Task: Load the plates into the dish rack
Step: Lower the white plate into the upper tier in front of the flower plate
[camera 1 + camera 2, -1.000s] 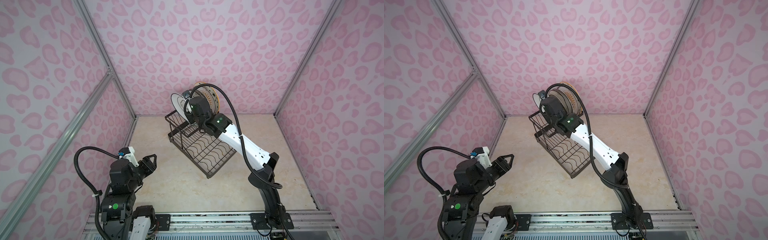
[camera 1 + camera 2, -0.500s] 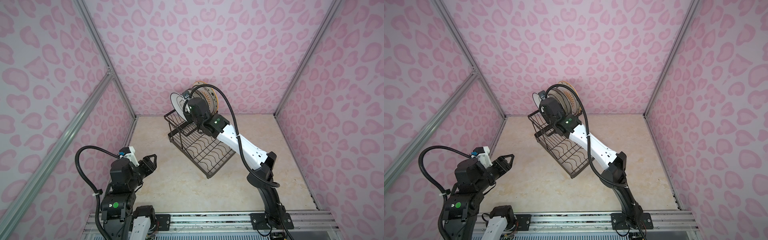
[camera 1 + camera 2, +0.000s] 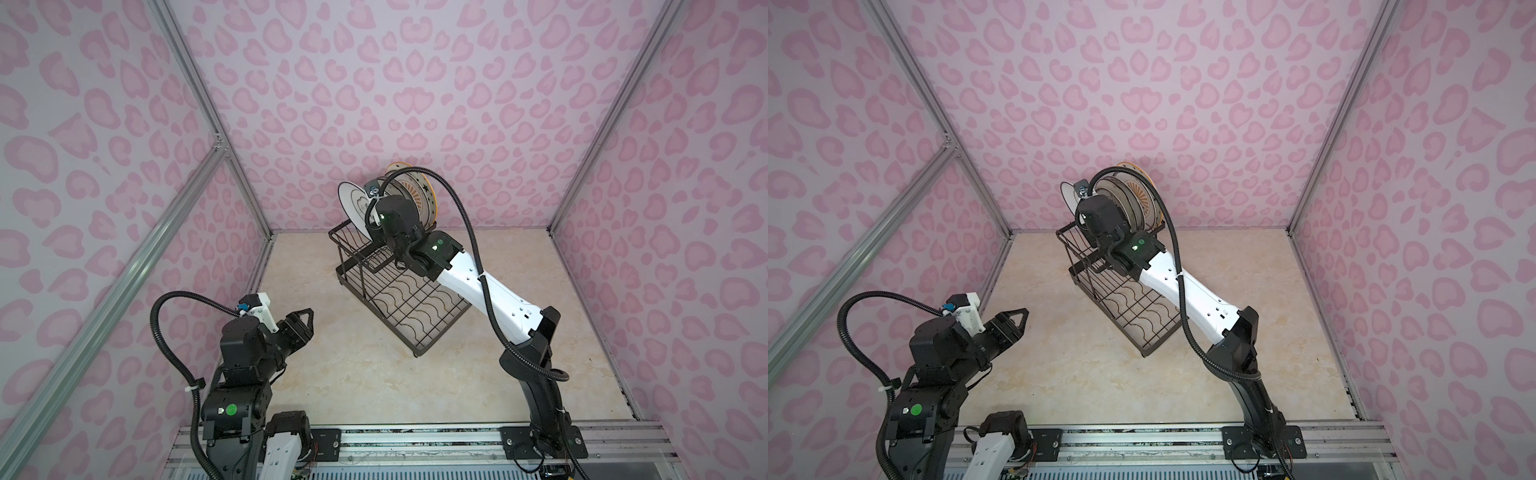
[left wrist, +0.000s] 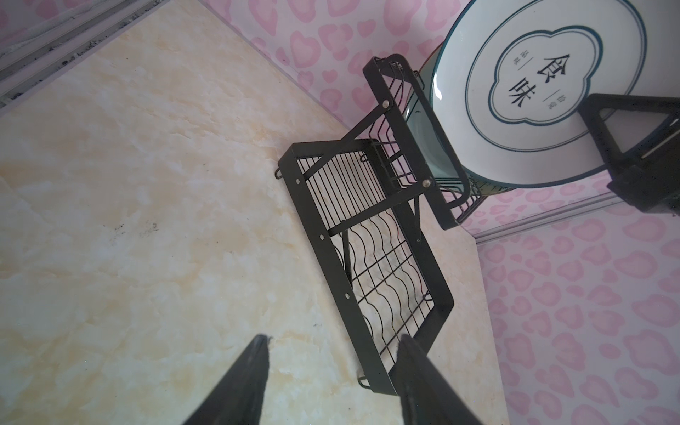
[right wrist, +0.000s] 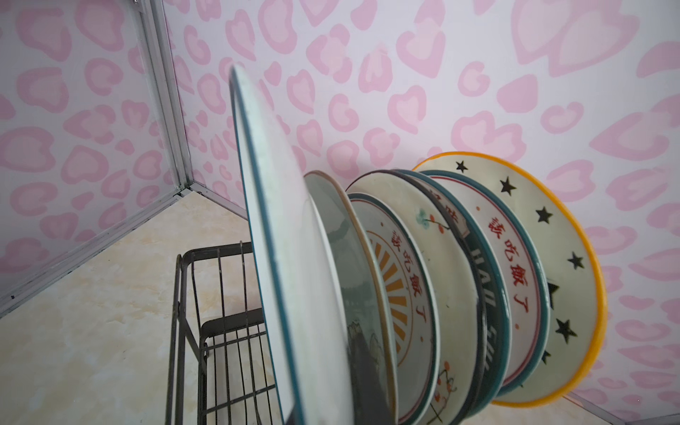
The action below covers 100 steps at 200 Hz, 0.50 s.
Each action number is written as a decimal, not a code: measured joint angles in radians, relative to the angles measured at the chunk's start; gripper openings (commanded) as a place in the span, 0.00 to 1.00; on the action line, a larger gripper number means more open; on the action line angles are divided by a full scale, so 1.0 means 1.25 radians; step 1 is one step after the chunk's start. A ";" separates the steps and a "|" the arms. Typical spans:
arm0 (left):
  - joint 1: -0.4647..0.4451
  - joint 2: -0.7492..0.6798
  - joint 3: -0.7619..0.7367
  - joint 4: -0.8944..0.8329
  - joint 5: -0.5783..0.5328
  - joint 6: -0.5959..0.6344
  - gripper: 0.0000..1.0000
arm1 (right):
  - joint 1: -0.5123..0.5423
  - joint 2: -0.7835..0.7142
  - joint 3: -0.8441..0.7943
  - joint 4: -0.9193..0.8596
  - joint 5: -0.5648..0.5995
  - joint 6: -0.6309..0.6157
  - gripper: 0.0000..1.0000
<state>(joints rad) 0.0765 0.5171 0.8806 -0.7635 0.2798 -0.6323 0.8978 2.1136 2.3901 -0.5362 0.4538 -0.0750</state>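
The raised basket's wires are free in front of the row. Next I will move my right gripper down to set the white plate onto them and let go of the plate's rim.
The black wire dish rack (image 3: 358,286) (image 3: 1080,279) (image 4: 368,235) (image 5: 206,327) stands at the back of the table. Several plates (image 3: 417,195) (image 3: 1138,199) (image 5: 544,257) stand on edge in its raised basket, the orange-rimmed star one rearmost. My right gripper (image 3: 374,220) (image 3: 1088,216) (image 5: 327,401) is shut on the rim of a white, teal-rimmed plate (image 3: 353,203) (image 3: 1069,192) (image 4: 533,84) (image 5: 279,257). That plate stands in front of the row with its lower edge down at the basket. My left gripper (image 3: 307,316) (image 3: 1021,316) (image 4: 333,340) hangs open and empty at the front left.
The rack's lower tray (image 3: 415,307) with wavy wires holds nothing. Pink patterned walls with metal posts (image 3: 232,166) close in on three sides, close behind the plates. The beige marble tabletop (image 3: 374,374) lies between both arm bases and the rack.
The right arm has shifted only slightly with the teal-rimmed plate in its grip. The left arm has not moved.
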 measured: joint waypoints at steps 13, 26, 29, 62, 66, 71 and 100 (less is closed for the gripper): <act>0.000 0.000 0.001 0.000 0.000 0.002 0.58 | 0.001 0.002 0.000 0.000 0.002 0.000 0.00; 0.000 0.000 0.002 -0.001 0.000 0.003 0.58 | 0.001 0.004 0.000 0.000 0.007 0.000 0.00; -0.001 0.000 0.002 -0.001 0.000 0.003 0.58 | 0.001 0.004 0.000 0.000 0.008 0.000 0.00; -0.001 0.000 0.002 -0.001 0.000 0.004 0.58 | -0.001 0.008 -0.009 0.005 0.011 0.000 0.00; -0.001 0.000 0.002 -0.001 0.000 0.005 0.58 | -0.002 0.008 -0.013 0.008 0.011 0.001 0.00; -0.001 0.000 0.002 -0.001 0.000 0.005 0.58 | -0.003 0.008 -0.018 0.012 0.009 0.001 0.00; -0.001 0.001 0.002 -0.001 0.000 0.006 0.58 | -0.004 0.009 -0.035 0.020 0.002 0.009 0.00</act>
<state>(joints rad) 0.0757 0.5179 0.8833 -0.7643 0.2794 -0.6250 0.8932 2.1242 2.3463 -0.5117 0.4557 -0.0631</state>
